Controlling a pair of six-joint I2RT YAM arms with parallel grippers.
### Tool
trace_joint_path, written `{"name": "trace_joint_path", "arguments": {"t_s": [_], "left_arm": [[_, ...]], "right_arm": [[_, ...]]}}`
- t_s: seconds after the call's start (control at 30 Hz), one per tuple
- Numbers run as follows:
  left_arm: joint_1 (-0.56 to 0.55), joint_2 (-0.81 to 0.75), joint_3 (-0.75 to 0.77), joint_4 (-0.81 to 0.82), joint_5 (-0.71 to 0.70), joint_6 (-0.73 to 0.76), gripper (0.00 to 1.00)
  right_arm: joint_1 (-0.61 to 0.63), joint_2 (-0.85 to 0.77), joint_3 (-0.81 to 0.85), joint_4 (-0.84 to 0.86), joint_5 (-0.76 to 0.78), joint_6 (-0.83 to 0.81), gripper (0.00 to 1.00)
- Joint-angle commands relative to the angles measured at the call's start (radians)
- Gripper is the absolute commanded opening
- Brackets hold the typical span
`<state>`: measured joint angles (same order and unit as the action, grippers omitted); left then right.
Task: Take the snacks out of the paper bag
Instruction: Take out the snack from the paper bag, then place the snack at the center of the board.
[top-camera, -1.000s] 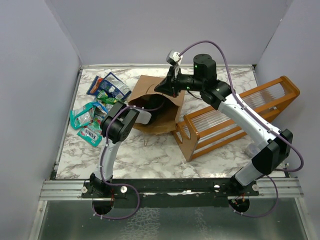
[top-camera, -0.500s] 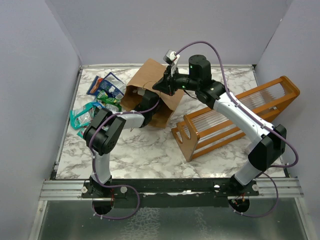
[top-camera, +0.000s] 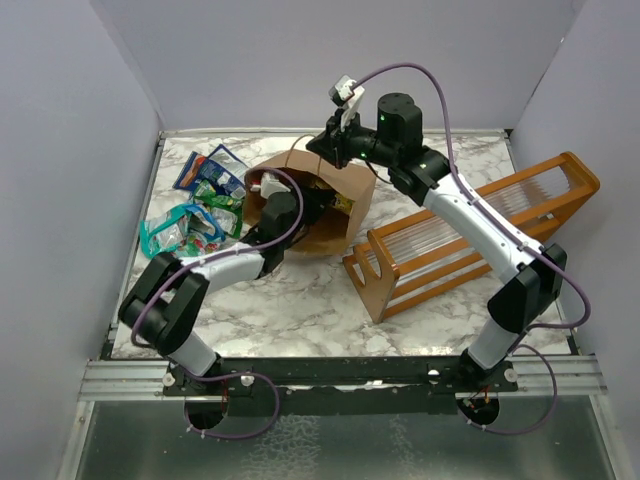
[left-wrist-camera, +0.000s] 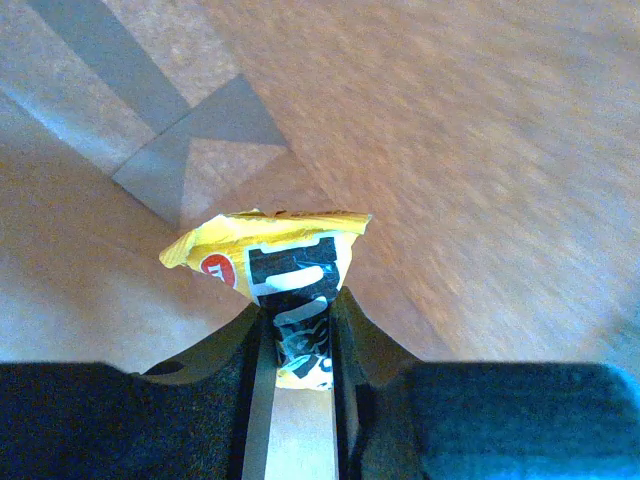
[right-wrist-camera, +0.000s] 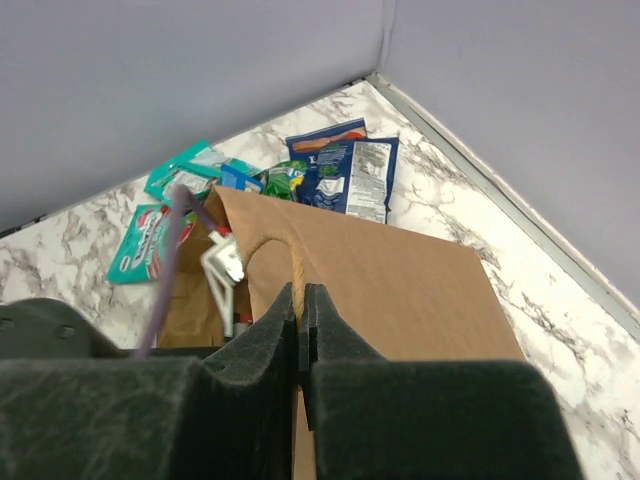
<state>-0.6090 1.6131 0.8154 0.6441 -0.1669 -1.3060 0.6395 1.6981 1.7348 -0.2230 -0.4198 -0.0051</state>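
My left gripper leaves the bag's opening next, going up, then back and down beside the teal packets, where the other snacks already lie.
The brown paper bag (top-camera: 340, 215) lies tipped on the marble table, its mouth facing the front. My right gripper (right-wrist-camera: 302, 300) is shut on the bag's twisted paper handle (right-wrist-camera: 295, 262) and holds the top side up; in the top view it is at the bag's upper edge (top-camera: 330, 150). My left gripper (left-wrist-camera: 300, 310) is deep inside the bag, shut on a yellow snack packet (left-wrist-camera: 285, 260); in the top view its wrist fills the bag's mouth (top-camera: 282, 210). Blue-and-white, teal and green packets (top-camera: 200, 200) lie in a pile left of the bag, also in the right wrist view (right-wrist-camera: 335, 170).
An orange wooden rack (top-camera: 470, 235) with clear slats stands right of the bag, close to its closed end. Grey walls enclose the table on the left, back and right. The table's back left corner (right-wrist-camera: 375, 80) is near the packets.
My left arm has begun to draw back out of the bag. My right gripper has lifted the handle and shifted back, opening the bag's mouth wider.
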Motion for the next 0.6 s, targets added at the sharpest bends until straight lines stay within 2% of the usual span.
{"name": "trace_joint_path", "arguments": {"t_s": [0.0, 0.13, 0.2, 0.27, 0.37, 0.57], "left_arm": [[0.004, -0.16, -0.06, -0.061, 0.088, 0.1, 0.16], [0.007, -0.309, -0.115, -0.142, 0.111, 0.142, 0.16], [0.021, -0.392, -0.093, -0.26, 0.145, 0.192, 0.15], [0.053, -0.458, -0.018, -0.458, 0.18, 0.296, 0.12], [0.063, -0.551, 0.107, -0.695, 0.146, 0.525, 0.12], [0.072, -0.676, 0.368, -1.073, -0.05, 0.777, 0.12]], "right_arm": [[-0.008, 0.037, 0.04, 0.014, 0.044, -0.014, 0.02], [-0.009, 0.06, 0.061, 0.014, 0.063, -0.01, 0.02], [-0.012, 0.074, 0.079, 0.01, 0.071, -0.006, 0.02], [-0.018, 0.095, 0.104, -0.005, 0.075, -0.001, 0.02], [-0.049, 0.124, 0.144, -0.024, 0.069, 0.023, 0.02], [-0.129, 0.167, 0.22, -0.047, -0.014, 0.077, 0.02]]}}
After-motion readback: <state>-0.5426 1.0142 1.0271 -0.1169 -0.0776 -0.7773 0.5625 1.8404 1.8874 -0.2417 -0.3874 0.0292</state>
